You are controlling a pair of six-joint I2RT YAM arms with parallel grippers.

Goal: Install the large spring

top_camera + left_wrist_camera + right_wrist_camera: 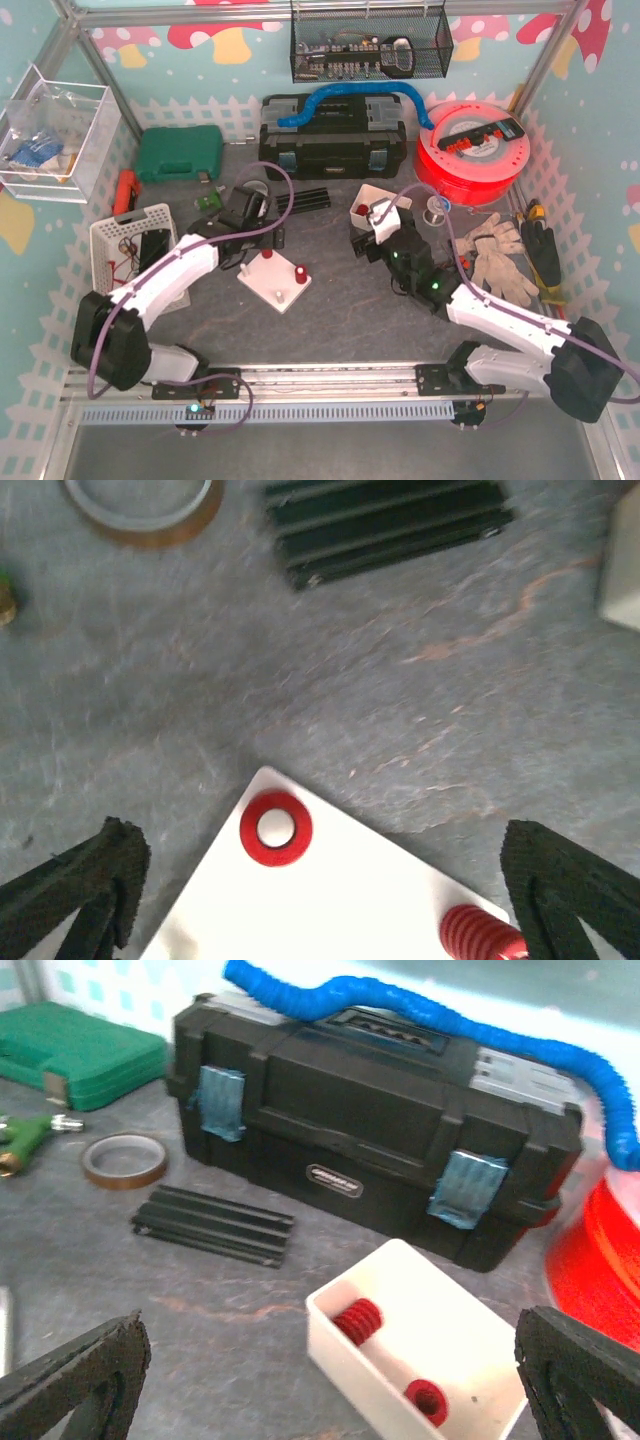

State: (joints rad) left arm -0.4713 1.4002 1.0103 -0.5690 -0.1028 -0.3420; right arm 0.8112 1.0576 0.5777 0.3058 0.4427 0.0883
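I should move my right gripper outward, tip it down and lower it around the end-on spring in the bin, because that spring lies apart from the other spring.
A white base plate [273,285] [340,900] lies between the arms. On it a red spring [276,827], seen end-on, sits round a white peg, and a second red spring [480,935] stands at the plate's right corner. My left gripper [262,232] [320,900] hovers over the plate, open, holding nothing. My right gripper [365,238] [325,1390] is open and empty just short of a white bin [385,213] [470,1330]. The bin holds a bigger red spring [357,1320] and a smaller one [427,1400]. I cannot tell which is the large spring.
A black toolbox [335,140] with a blue hose on it stands at the back, a red spool [470,150] to its right, a green case [178,152] to its left. A black rail [385,525], tape ring [140,505], white basket [125,240] and gloves [495,255] surround the work area.
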